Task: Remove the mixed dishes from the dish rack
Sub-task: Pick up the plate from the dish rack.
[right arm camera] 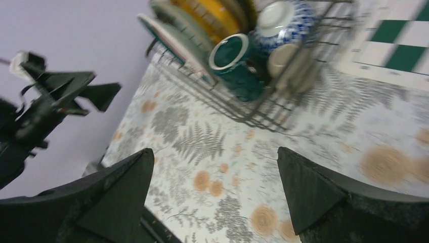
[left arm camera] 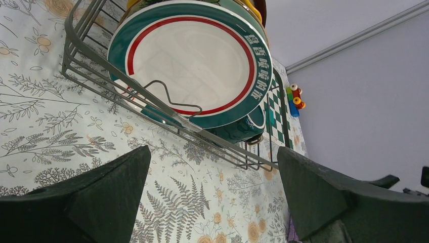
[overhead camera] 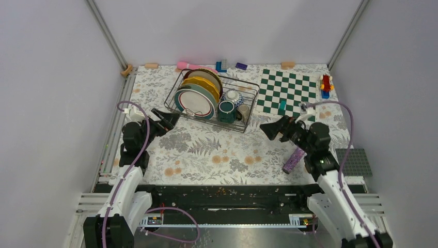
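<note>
My right gripper turns and swings past the mug onto the front plate's mug-side rim (overhead camera: 212,101) (right arm camera: 196,59) next, since it lies outward and left in the top view.
The dark wire dish rack (overhead camera: 249,85) stands at the back centre. It holds upright plates: a white plate with a green rim and red ring (overhead camera: 195,102) in front, and yellow plates (overhead camera: 204,83) behind. To their right are a dark green mug (overhead camera: 225,110), a blue patterned bowl (overhead camera: 232,96) and a small olive cup (overhead camera: 243,111). My left gripper (overhead camera: 168,120) is open and empty just left of the rack's near corner, facing the front plate (left arm camera: 192,61). My right gripper (overhead camera: 271,128) is open and empty, right of the rack, with the mug (right arm camera: 238,61) ahead of it.
A green-and-white chessboard (overhead camera: 286,93) with a teal piece lies right of the rack. A purple cylinder (overhead camera: 293,160) lies under the right arm. A grey studded plate (overhead camera: 356,161) is at the right edge. A colourful toy (overhead camera: 325,85), a pink object (overhead camera: 188,65) and blue blocks (overhead camera: 221,66) sit along the back.
</note>
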You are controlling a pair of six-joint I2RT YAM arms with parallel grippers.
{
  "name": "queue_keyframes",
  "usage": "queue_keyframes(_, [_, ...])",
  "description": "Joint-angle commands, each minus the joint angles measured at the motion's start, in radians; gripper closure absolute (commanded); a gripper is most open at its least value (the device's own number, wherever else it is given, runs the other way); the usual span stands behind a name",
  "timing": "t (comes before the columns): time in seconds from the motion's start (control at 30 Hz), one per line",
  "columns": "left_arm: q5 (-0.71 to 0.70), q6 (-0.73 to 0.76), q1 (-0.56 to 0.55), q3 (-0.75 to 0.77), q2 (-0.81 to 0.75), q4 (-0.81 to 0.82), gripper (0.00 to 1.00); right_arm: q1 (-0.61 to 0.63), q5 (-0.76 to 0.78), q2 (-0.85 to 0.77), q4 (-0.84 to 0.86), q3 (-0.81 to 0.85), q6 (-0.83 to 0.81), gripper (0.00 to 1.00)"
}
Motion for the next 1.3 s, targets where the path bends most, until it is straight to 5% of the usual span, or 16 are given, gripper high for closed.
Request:
queue_keyframes(0.0, [0.007, 0.009, 0.005, 0.056, 0.004, 0.023, 0.01, 0.127, -0.134, 0.198, 0.247, 0.128, -0.082, 0.01])
queue_keyframes(0.23, [-0.045, 0.026, 0.004, 0.069, -0.001, -0.049, 0.01, 0.397, -0.062, 0.606, 0.121, 0.489, -0.443, 0.07])
queue_keyframes(0.57, [-0.033, 0.024, 0.005, 0.052, -0.001, -0.009, 0.01, 0.464, -0.043, 1.089, -0.161, 1.032, -0.645, 0.16])
queue_keyframes(1.27, [-0.02, 0.02, 0.005, 0.065, 0.069, 0.008, 0.01, 0.511, 0.007, 1.334, -0.261, 1.305, -0.732, 0.33])
